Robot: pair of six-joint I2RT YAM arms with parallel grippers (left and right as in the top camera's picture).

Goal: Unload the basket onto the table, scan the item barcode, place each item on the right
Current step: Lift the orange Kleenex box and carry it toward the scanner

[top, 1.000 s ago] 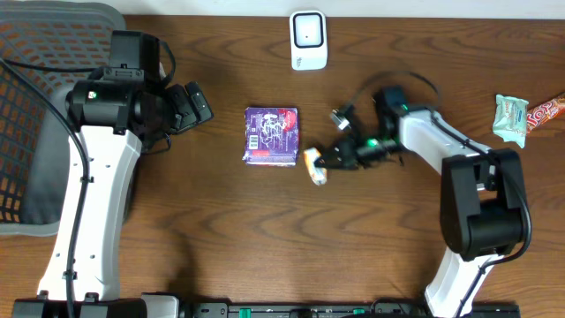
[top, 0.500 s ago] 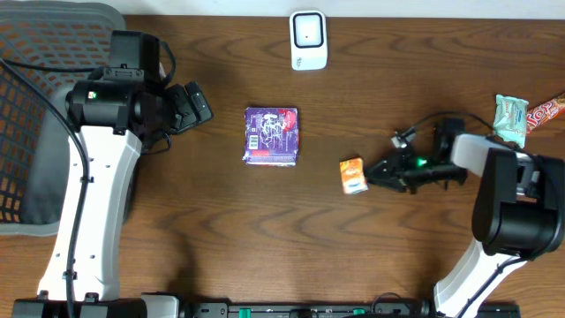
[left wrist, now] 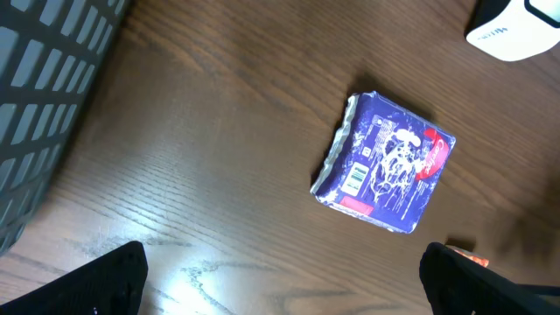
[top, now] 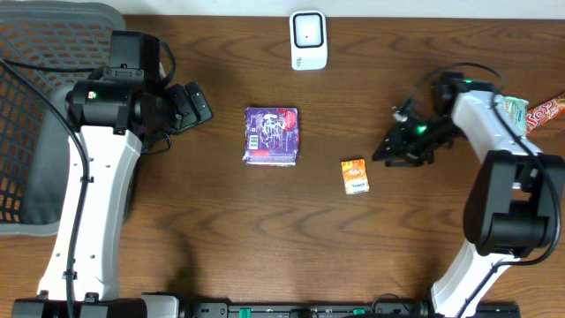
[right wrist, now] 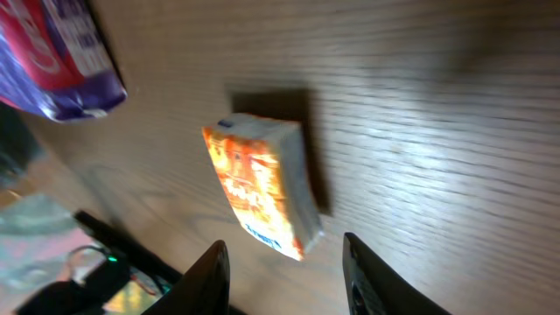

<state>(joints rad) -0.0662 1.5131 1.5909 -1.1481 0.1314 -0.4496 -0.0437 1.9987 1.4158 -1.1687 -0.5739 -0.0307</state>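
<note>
Since the orange box (top: 355, 176) (right wrist: 262, 197) lies flat below my right gripper and to its left in the overhead view, I will bring the open fingers down that way around it.
A small orange box (top: 355, 176) lies flat on the wooden table, right of a purple packet (top: 271, 135) whose barcode faces up. The white scanner (top: 308, 40) stands at the back edge. My right gripper (top: 385, 152) hovers open just right of the orange box, apart from it. In the right wrist view the orange box (right wrist: 262, 197) lies ahead of the open right gripper (right wrist: 284, 284), nothing between its fingers. My left gripper (top: 201, 103) stands open, left of the purple packet (left wrist: 385, 162); in its wrist view the left gripper (left wrist: 280, 289) holds nothing.
A green snack packet (top: 510, 119) and a red bar (top: 546, 110) lie at the right edge. A grey mesh basket (top: 35, 88) fills the far left. The scanner's corner (left wrist: 516, 26) shows at the top right of the left wrist view.
My right gripper carried the orange box to the right, opened and let it go on the table, then drew back and away from it. The left arm has not moved.
</note>
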